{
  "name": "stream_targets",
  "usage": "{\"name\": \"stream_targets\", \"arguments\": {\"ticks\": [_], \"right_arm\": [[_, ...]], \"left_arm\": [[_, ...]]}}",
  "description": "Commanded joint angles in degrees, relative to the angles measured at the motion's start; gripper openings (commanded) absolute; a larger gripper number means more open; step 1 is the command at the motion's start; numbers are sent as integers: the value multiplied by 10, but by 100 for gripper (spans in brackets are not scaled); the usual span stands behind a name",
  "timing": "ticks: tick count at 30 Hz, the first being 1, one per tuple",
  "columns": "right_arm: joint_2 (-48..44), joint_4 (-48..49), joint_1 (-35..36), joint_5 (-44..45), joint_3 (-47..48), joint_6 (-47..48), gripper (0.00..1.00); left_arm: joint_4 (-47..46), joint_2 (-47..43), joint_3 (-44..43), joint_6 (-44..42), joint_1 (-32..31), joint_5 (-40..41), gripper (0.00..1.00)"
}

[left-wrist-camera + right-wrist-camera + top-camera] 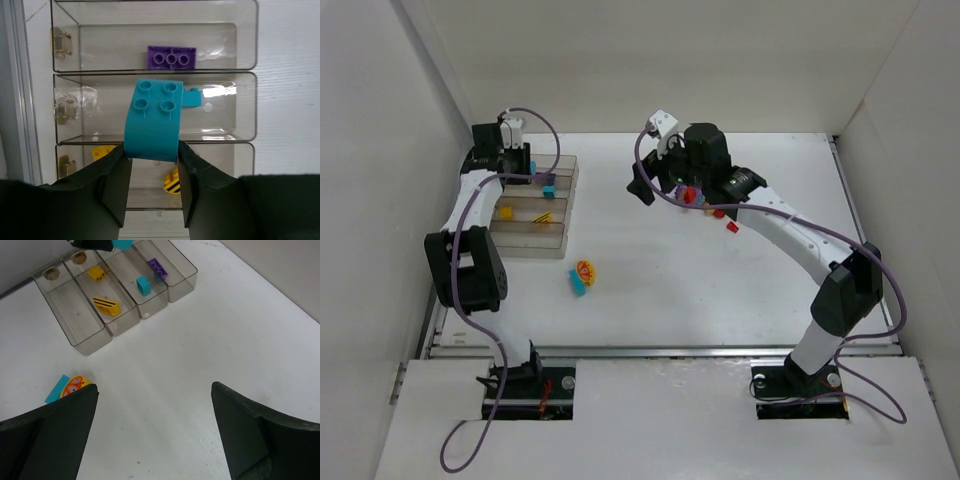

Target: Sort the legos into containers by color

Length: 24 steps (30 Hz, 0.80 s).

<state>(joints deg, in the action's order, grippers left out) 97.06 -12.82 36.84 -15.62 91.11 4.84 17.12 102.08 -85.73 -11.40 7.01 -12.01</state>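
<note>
The tray's second section holds cyan, so my left gripper should move down toward the tray's empty bottom (pixel 527 190) (pixel 117 109) beside the small cyan brick next, then open.
My left gripper (pixel 527 165) is shut on a cyan brick (pixel 152 117) and holds it above the second compartment of the clear tray (pixel 534 248). In the left wrist view the tray (pixel 246 47) holds a purple brick (pixel 171 56) in the far compartment, a small cyan brick (pixel 193 97) in the second, and yellow bricks (pixel 173 182) in the third. My right gripper (pixel 642 186) is open and empty above bare table (pixel 154 387). A yellow-orange and cyan cluster (pixel 583 276) lies on the table near the tray; it also shows in the right wrist view (pixel 69 386).
Red bricks (pixel 731 228) and a purple and red cluster (pixel 686 194) lie on the table under the right arm. White walls enclose the table on three sides. The tray's nearest compartment (pixel 74 315) has nothing in it.
</note>
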Motion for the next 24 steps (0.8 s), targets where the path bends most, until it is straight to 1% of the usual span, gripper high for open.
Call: {"name": "stream_targets", "arguments": {"ticks": [1,2,7,12,13,14,15,16,20,21,22,23,24], "right_arm": [[2,28,4,12,4,-11,100],[2,28,4,12,-1,-16,100],[2,28,4,12,-7,-16,100],[2,28,4,12,-1,-16,100],[2,28,4,12,-1,-16,100],[2,28,4,7,5,-16,100],[2,28,4,2,5,-16,100],[7,28,4,1,5,-16,100],[7,28,4,-11,5,-16,100],[7,28,4,-11,5,-16,100],[7,28,4,-11,5,-16,100],[7,28,4,-11,5,-16,100],[7,28,4,-11,5,-16,100]], "left_arm": [[-7,14,-26,-1,4,34,0],[-23,14,-21,-1,4,39,0],[-29,56,-15,4,9,98,0],[-29,70,-15,-4,9,91,1],[-29,70,-15,-4,9,91,4],[-29,75,-15,-4,9,91,12],[-29,75,-15,-10,9,91,12],[-29,75,-15,-10,9,91,19],[-29,80,-15,-10,9,102,37],[-29,74,-15,-10,9,102,46],[-29,74,-10,-10,9,102,52],[-29,74,-10,-10,9,102,63],[-21,69,-10,-5,9,96,78]]}}
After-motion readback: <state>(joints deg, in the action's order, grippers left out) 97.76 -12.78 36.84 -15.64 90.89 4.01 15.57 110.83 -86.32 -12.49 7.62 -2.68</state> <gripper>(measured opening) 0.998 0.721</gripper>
